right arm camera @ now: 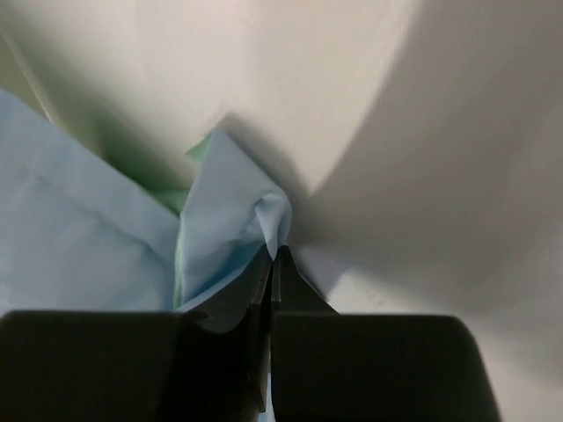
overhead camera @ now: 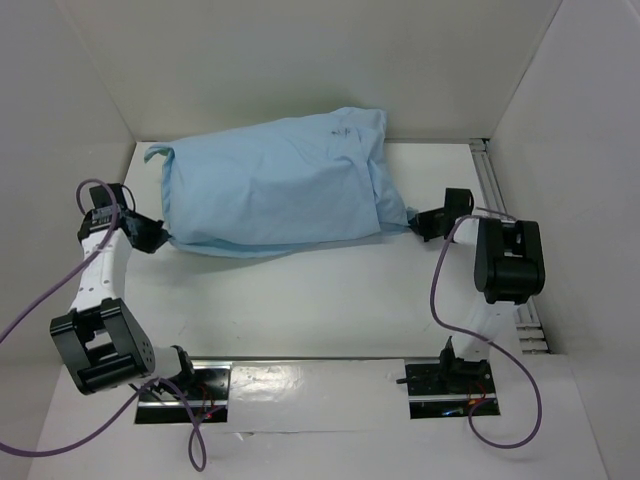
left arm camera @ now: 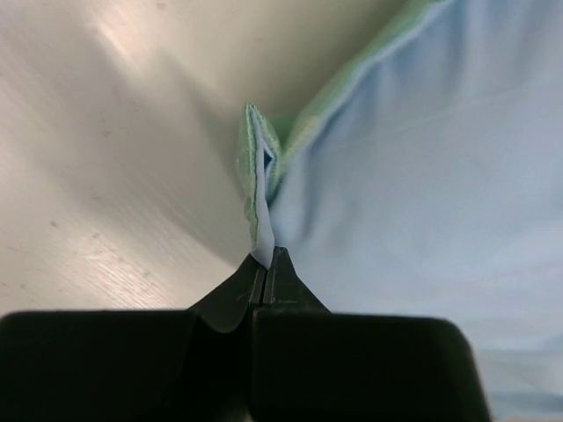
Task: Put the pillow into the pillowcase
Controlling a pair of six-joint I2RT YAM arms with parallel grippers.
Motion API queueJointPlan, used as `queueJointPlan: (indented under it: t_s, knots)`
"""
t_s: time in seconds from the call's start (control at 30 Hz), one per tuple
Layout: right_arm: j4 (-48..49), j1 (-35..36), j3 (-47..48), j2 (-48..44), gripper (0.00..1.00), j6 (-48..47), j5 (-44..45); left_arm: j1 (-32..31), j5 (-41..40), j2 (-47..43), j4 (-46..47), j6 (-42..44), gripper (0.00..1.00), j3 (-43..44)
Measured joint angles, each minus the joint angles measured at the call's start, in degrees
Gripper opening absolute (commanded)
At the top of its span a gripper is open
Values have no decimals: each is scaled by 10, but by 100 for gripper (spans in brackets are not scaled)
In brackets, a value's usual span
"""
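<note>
The pillowcase's far corner (overhead camera: 160, 151) lies outward of my left gripper, so next my left gripper will lift the pillowcase's fold up and outward and release it while still high above the table, bringing the pillowcase's green side up.
The light blue pillowcase (overhead camera: 275, 185) lies bulging across the back of the white table, its open end toward the right. The pillow is hidden inside it. My left gripper (overhead camera: 160, 238) is shut on the case's near left corner, where a green inner face shows in the pinched fold of the pillowcase (left arm camera: 264, 189). My right gripper (overhead camera: 415, 220) is shut on the near right corner, a crumpled blue tip of the pillowcase (right arm camera: 237, 220) held between its jaws.
White walls enclose the table on the left, back and right. An aluminium rail (overhead camera: 500, 215) runs along the right side. Purple cables (overhead camera: 440, 290) loop from both arms near the base plates (overhead camera: 450, 385).
</note>
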Motion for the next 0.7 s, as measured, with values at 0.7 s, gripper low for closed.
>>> queueJointPlan:
  t_s: [0.7]
  knots:
    - [-314,-44,282,-429,0,-285,123,110,268,-8,-115,-50,0,417]
